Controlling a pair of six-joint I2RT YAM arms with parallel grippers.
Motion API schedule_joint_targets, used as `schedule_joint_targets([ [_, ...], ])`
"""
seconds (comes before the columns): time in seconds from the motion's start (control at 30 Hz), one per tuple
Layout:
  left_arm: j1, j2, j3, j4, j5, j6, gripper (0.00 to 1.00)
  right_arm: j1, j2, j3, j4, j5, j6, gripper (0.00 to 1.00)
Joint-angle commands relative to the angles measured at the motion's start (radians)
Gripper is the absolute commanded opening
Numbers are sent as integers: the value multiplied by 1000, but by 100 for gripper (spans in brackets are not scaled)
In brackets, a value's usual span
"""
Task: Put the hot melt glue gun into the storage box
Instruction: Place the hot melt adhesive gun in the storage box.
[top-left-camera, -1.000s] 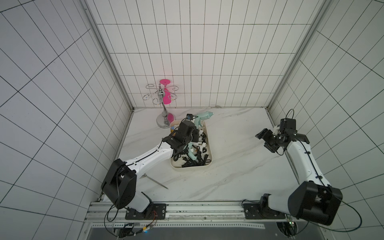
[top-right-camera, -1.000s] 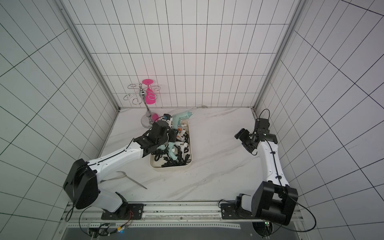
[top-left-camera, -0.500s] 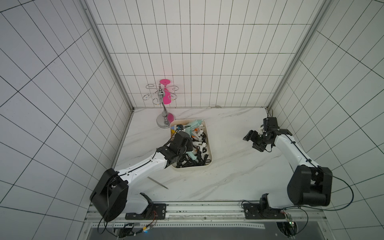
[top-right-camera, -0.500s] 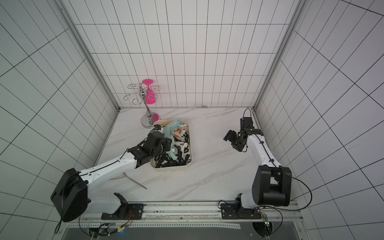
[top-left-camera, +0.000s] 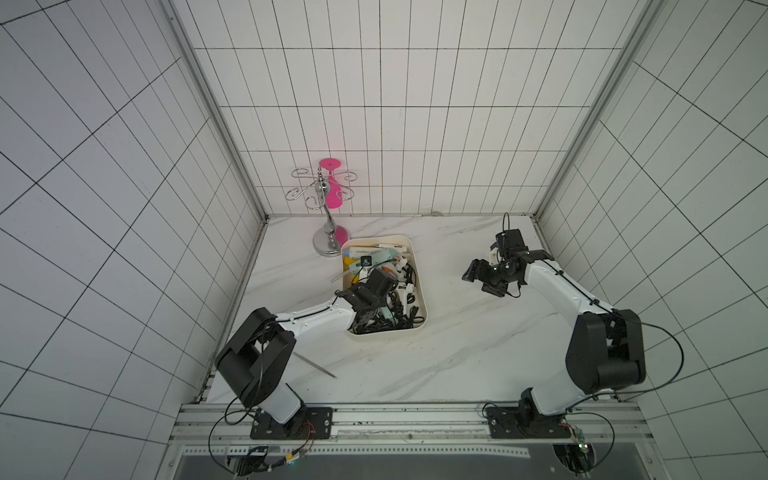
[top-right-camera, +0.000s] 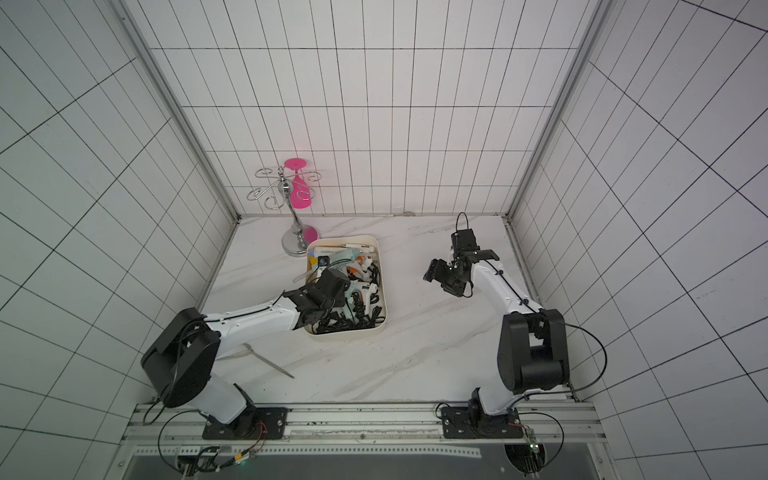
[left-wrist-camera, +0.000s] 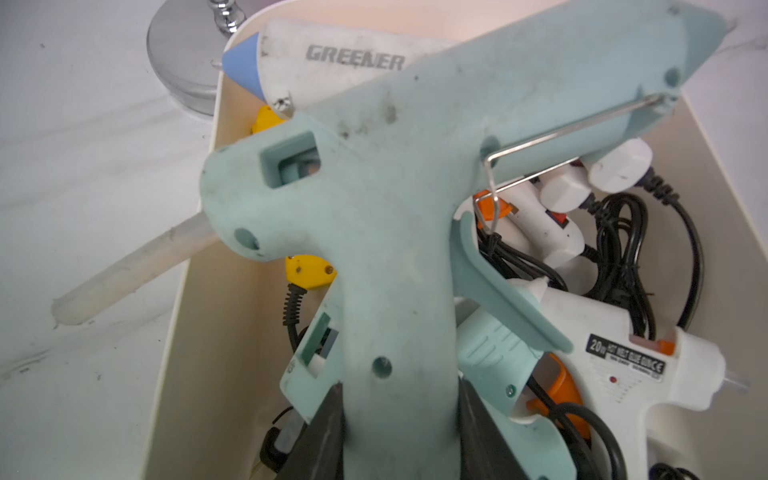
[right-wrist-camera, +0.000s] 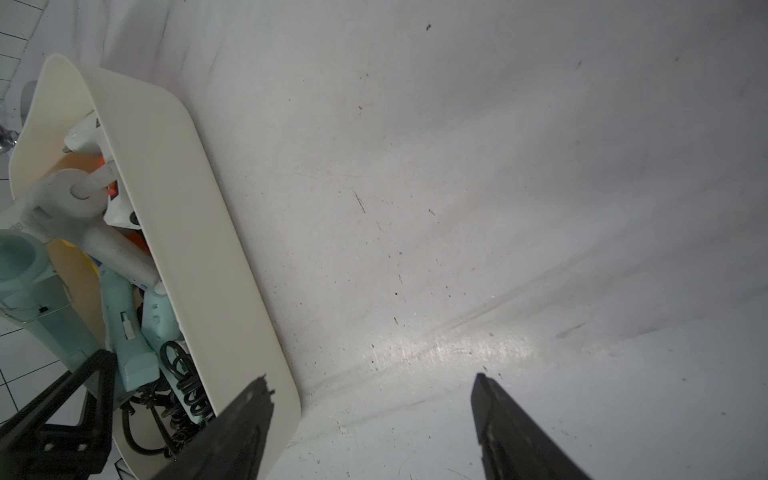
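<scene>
The piled glue guns and cords are below my left gripper, so it needs to move slightly back and down next and release the gun onto them.
The storage box (top-left-camera: 420, 291) is a cream tray on the marble table, seen in both top views (top-right-camera: 385, 291). My left gripper (left-wrist-camera: 401, 390) is shut on the handle of a mint hot melt glue gun (left-wrist-camera: 395, 166). The gun is held just above the box, over other glue guns, and its glue stick (left-wrist-camera: 124, 266) juts out over the box wall (left-wrist-camera: 195, 332). In a top view the left gripper (top-left-camera: 370, 293) is over the box's middle. My right gripper (right-wrist-camera: 372, 382) is open and holds nothing. It hovers over bare table right of the box (right-wrist-camera: 187, 208), as both top views (top-left-camera: 478, 278) show.
The box holds several white and mint glue guns (left-wrist-camera: 623, 361) and tangled black cords (top-left-camera: 390, 324). A chrome glass rack with a pink glass (top-left-camera: 328, 232) stands just left of the box's back left corner. A thin metal rod (top-left-camera: 316, 365) lies on the table near the left arm's base.
My left gripper has brought the mint gun down from over the box's far end to just above the box. The right gripper has moved left, towards the box.
</scene>
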Motion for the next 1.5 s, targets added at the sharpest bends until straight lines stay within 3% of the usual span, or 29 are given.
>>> schedule_joint_targets([
  [0.0, -106, 76, 76, -113, -78, 46, 0, 8, 25, 58, 16, 19, -15, 78],
  [0.37, -113, 221, 112, -219, -39, -58, 0, 8, 38, 15, 21, 10, -29, 79],
  [0.63, -74, 169, -3, -267, -23, -160, 0, 8, 61, 32, 25, -6, -32, 79],
  [0.87, -81, 180, -1, -307, -7, -128, 0, 12, 77, 71, 49, -18, -33, 79],
  [0.93, -97, 174, 17, -331, -23, -105, 13, 14, 79, 98, 65, -21, -39, 80],
  [0.97, -103, 162, 26, -344, -32, -100, 22, 17, 85, 114, 69, -21, -44, 80],
  [1.03, -111, 119, 39, -368, -42, -85, 50, 24, 106, 159, 76, -26, -62, 80],
  [1.1, -113, 64, 50, -398, -41, -77, 63, 31, 129, 210, 84, -29, -76, 80],
  [1.3, -116, -163, 57, -374, 14, -8, 75, 63, 233, 362, 133, -91, -112, 80],
  [1.47, -106, -304, 71, -326, 3, 34, 80, 170, 317, 499, 123, -76, -185, 77],
])
